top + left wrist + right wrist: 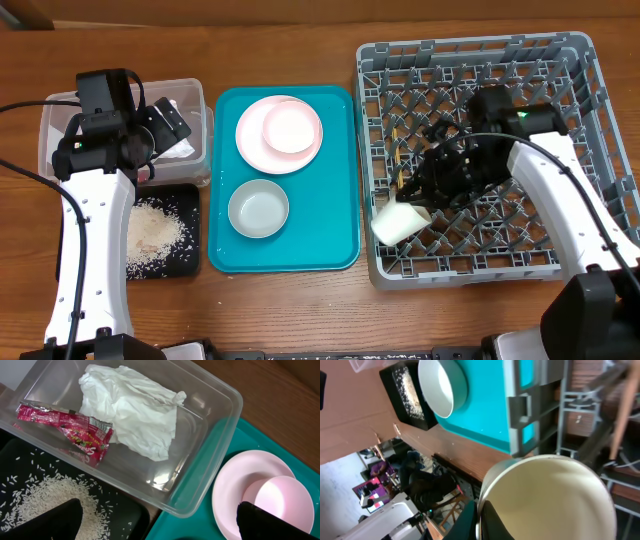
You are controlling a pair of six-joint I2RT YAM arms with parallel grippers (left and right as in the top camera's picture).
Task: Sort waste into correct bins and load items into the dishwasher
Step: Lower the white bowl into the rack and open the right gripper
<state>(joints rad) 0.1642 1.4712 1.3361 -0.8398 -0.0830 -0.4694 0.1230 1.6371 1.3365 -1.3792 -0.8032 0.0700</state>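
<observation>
My right gripper holds the cream cup (398, 222) above the near corner of the grey dish rack, so I should next lower the cup among the rack's empty wires and let go of the cup's rim.
My left gripper (165, 125) (160, 525) is open and empty, above the near corner of the clear tub (205, 130) (220, 425). The tub holds the crumpled white napkin (132, 410) and the red sauce packet (70, 427). Rice (155, 232) (45, 492) lies in the black tray (190, 255) (125, 520). My right gripper (420, 200) (482, 520) is shut on the rim of the cream cup (398, 222) (555, 495), tilted at the front left of the grey dish rack (560, 60). Thin wooden chopsticks (398, 150) lie in the rack.
The teal tray (340, 180) (200, 510) lies between bins and rack. It holds a pink plate (262, 145) (235, 480) with a pink cup (291, 127) (285, 500) on it, and the grey bowl (258, 208) (442, 387).
</observation>
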